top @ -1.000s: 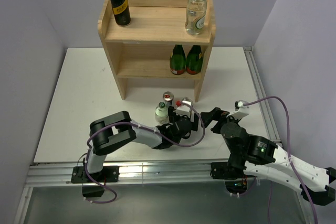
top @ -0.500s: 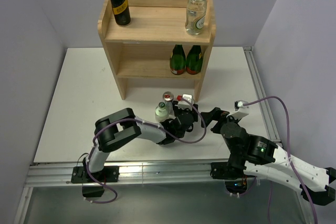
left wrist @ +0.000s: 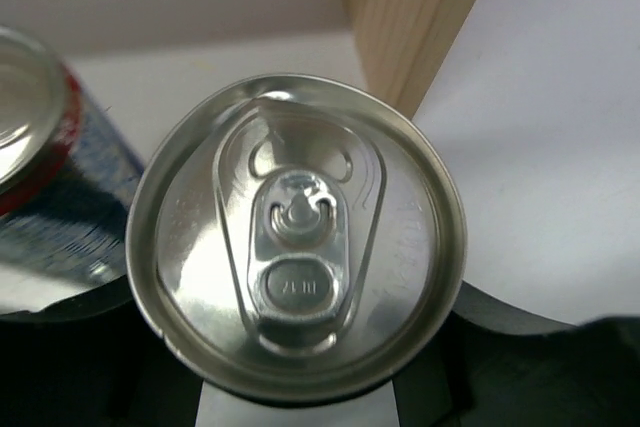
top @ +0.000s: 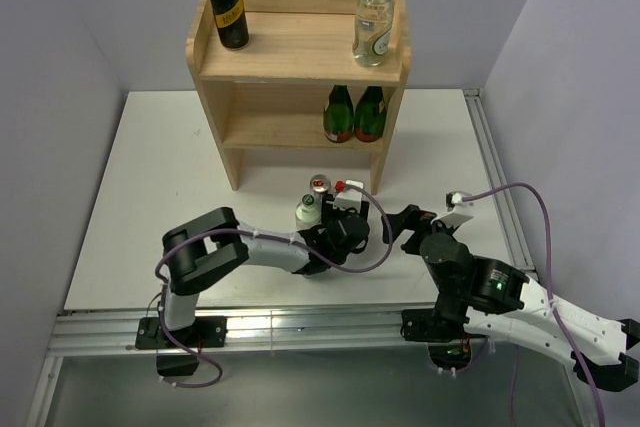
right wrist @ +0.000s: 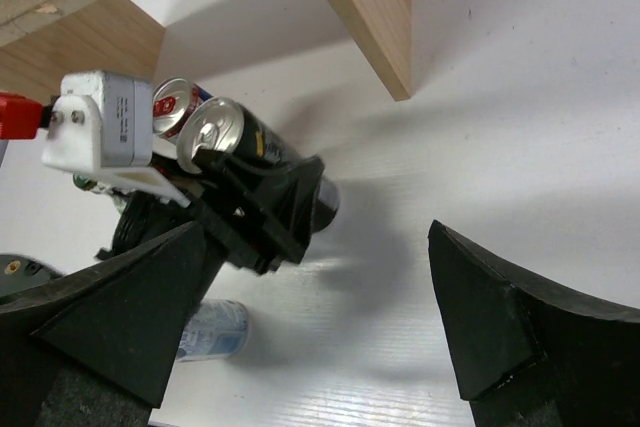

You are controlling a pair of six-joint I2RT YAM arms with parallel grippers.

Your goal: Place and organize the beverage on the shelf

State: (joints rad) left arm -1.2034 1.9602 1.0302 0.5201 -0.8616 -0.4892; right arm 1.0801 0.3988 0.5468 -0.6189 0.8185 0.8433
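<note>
My left gripper will rise and go outward to the bare wood (top: 256, 57) beside the matching black can and release there, since that can stands on the top board.
My left gripper (top: 347, 215) is shut on a tall black can (right wrist: 262, 154) with a gold band, just in front of the shelf (top: 300, 47). The left wrist view looks straight down on its silver lid (left wrist: 297, 237), with a dark finger (left wrist: 520, 342) at each side. Close beside it stand a silver-blue-red can (top: 319, 185) and a green-capped clear bottle (top: 308, 212). On the shelf's top board are another black can (top: 227, 5) at the left and a clear bottle (top: 374, 22) at the right. My right gripper (top: 405, 222) hangs open and empty to the right.
Two dark green bottles (top: 355, 114) with red labels stand on the right of the lower tier. The shelf's front right leg (right wrist: 365, 12) rises just behind the held can. A pale blue-and-white container (right wrist: 213, 330) shows low beside my right gripper's finger (right wrist: 100, 327).
My left gripper has moved forward around the black can and closed on it. The right arm has not moved.
</note>
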